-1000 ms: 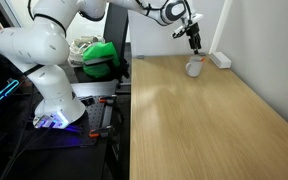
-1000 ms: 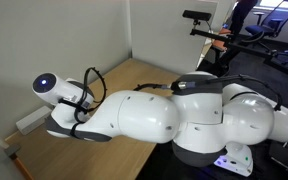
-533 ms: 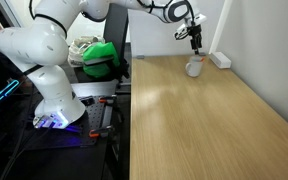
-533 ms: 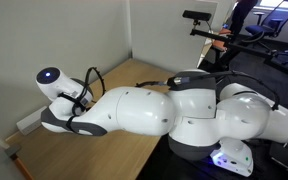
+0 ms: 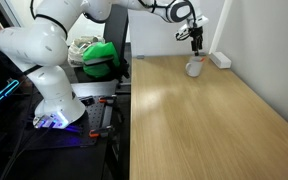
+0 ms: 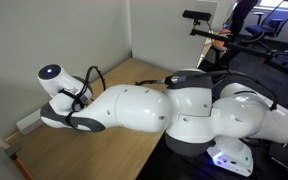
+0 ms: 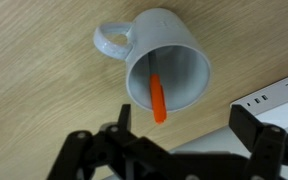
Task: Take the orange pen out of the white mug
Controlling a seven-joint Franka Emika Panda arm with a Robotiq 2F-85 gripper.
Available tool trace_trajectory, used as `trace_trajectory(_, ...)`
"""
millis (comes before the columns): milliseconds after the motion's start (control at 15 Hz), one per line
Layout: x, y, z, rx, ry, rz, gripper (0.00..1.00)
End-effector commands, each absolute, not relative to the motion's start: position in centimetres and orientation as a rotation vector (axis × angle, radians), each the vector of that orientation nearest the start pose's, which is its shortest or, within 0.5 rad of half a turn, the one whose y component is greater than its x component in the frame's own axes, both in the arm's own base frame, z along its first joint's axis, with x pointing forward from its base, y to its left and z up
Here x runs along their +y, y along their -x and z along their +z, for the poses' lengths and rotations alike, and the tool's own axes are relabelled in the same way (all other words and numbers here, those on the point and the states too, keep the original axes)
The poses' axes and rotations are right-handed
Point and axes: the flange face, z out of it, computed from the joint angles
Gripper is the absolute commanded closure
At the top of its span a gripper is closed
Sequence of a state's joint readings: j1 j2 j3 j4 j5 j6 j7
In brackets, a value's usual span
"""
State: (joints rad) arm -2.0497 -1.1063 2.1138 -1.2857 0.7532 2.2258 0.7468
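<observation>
My gripper should lower around the orange pen's upper end [image 7: 159, 109] and close, since it sticks over the white mug's near rim between the spread fingers.
The white mug [image 7: 170, 52] stands on the wooden table [image 7: 44, 90], seen from above in the wrist view, handle to the upper left. The orange pen [image 7: 158, 98] leans inside it, its upper end sticking over the near rim. My gripper [image 7: 184, 130] is open and empty, hovering above the mug. Its fingers [image 7: 125, 116] are spread either side of the pen's end, not touching it. In an exterior view the gripper [image 5: 194, 40] hangs just above the mug [image 5: 194, 68] at the table's far end. In an exterior view the arm [image 6: 134, 105] hides mug and pen.
A flat white power block [image 5: 220, 59] with a cable lies by the wall just beyond the mug; it also shows in the wrist view [image 7: 274, 95]. A green bag [image 5: 101, 57] sits off the table beside the robot base. The wall borders the table's far side.
The wrist has shifted slightly to the right above the mug in exterior view 1. The mug and the pen have not moved, and the jaws stay open.
</observation>
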Motion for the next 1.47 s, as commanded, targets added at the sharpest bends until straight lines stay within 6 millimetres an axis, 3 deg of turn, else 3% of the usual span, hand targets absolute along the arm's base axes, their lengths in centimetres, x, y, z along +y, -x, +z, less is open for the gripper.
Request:
trace_trajectory(0, 31.0, -70.7, 29.1, 0.953, 2.972, -0.55, 0.0)
trace_trajectory(333, 29.6, -71.4, 28.8, 0.993, 2.966, -0.554, 0.01)
trace_trajectory(400, 29.4, -71.5, 28.7, 0.997, 2.965, -0.552, 0.13)
trace_trajectory(467, 29.3, -71.6, 28.6, 1.003, 2.966, -0.552, 0.15)
trace_trajectory(667, 29.1, -71.7, 28.3, 1.006, 2.967, -0.551, 0.45)
trace_trajectory(933, 29.0, -71.9, 28.1, 1.01, 2.966, -0.551, 0.62)
trace_trajectory(1200, 29.1, -72.0, 27.7, 1.009, 2.969, -0.54, 0.54)
trace_trajectory(1267, 29.1, -72.0, 27.5, 1.01, 2.969, -0.536, 0.47)
trace_trajectory(1400, 29.1, -72.0, 27.3, 1.015, 2.968, -0.531, 0.51)
